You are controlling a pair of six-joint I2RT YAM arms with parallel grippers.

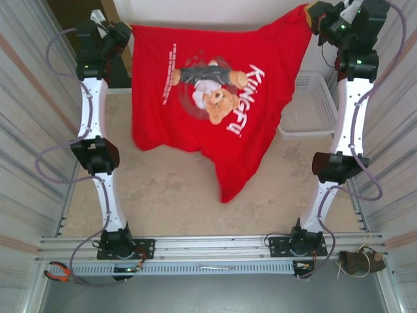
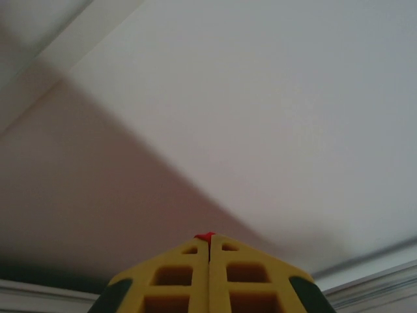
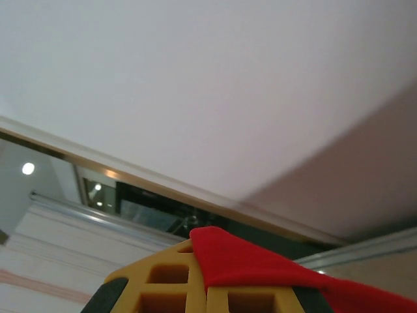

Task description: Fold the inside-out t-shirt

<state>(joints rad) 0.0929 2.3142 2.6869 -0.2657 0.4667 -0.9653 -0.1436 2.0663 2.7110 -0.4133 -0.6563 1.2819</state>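
Note:
Next, my left gripper draws the t-shirt's corner down and back toward the base onto the bare near tabletop and releases it, since the t-shirt still hangs raised.
The bright red t-shirt (image 1: 215, 98) hangs spread between both raised arms at the back of the table, its bear graphic and white lettering facing the top camera. My left gripper (image 1: 125, 31) is shut on the shirt's upper left corner. A sliver of red cloth (image 2: 206, 236) peeks from between its yellow fingertips (image 2: 189, 251). My right gripper (image 1: 313, 14) is shut on the upper right corner, and red fabric (image 3: 247, 264) drapes over its yellow fingers (image 3: 166, 274). The shirt's lower point (image 1: 229, 189) swings in the air above the beige tabletop (image 1: 163, 195).
A white mesh basket (image 1: 307, 107) stands at the right, partly behind the hanging shirt. Corrugated walls close in both sides. Orange-handled pliers (image 1: 57, 274) and a small dark bundle (image 1: 359, 262) lie near the front rail (image 1: 215, 246).

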